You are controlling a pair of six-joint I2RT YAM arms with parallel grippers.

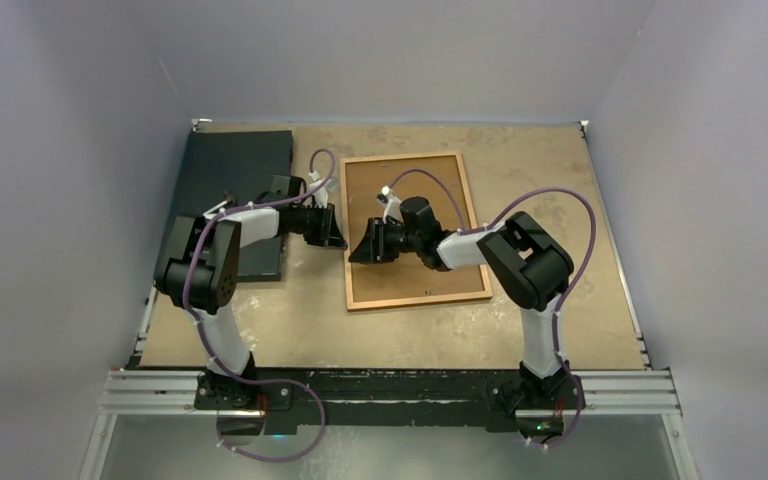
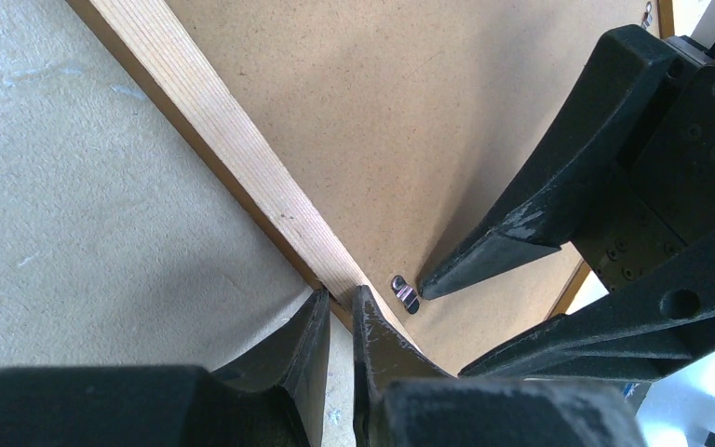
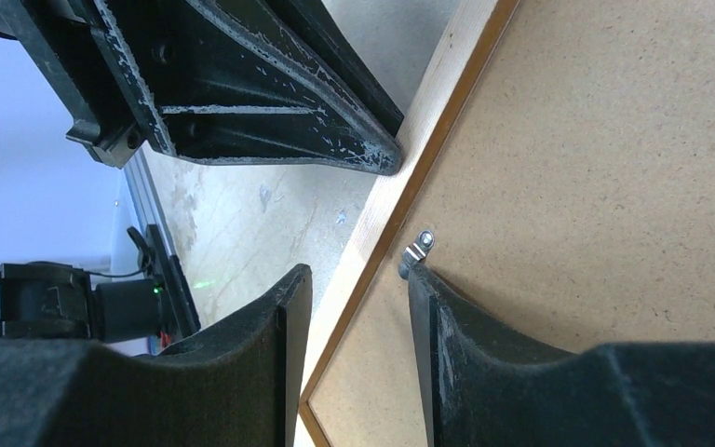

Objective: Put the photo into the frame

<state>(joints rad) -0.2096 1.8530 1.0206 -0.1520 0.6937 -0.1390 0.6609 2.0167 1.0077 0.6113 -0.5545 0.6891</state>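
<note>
The frame's near border (image 1: 418, 301) is behind my left gripper and to its right in the top view. I will push that way against the frame's side and let go.
The frame (image 1: 415, 158) lies face down mid-table, its orange-brown wooden border (image 2: 214, 130) round a plain brown backing board (image 1: 410, 280). The photo is hidden from every view. My left gripper (image 2: 340, 296) is shut, with its tips at the frame's left border; in the top view it (image 1: 340, 238) is just left of the frame. My right gripper (image 3: 358, 275) is open and straddles that same border (image 3: 438, 102). One of its fingers (image 3: 447, 317) rests against a small metal clip (image 3: 417, 251) on the backing board, also seen in the left wrist view (image 2: 404, 293).
A dark grey-black mat (image 1: 235, 170) lies at the back left, partly under the left arm. Both grippers are tip to tip at the frame's left edge. The table's raised rail (image 1: 390, 385) runs along the near edge.
</note>
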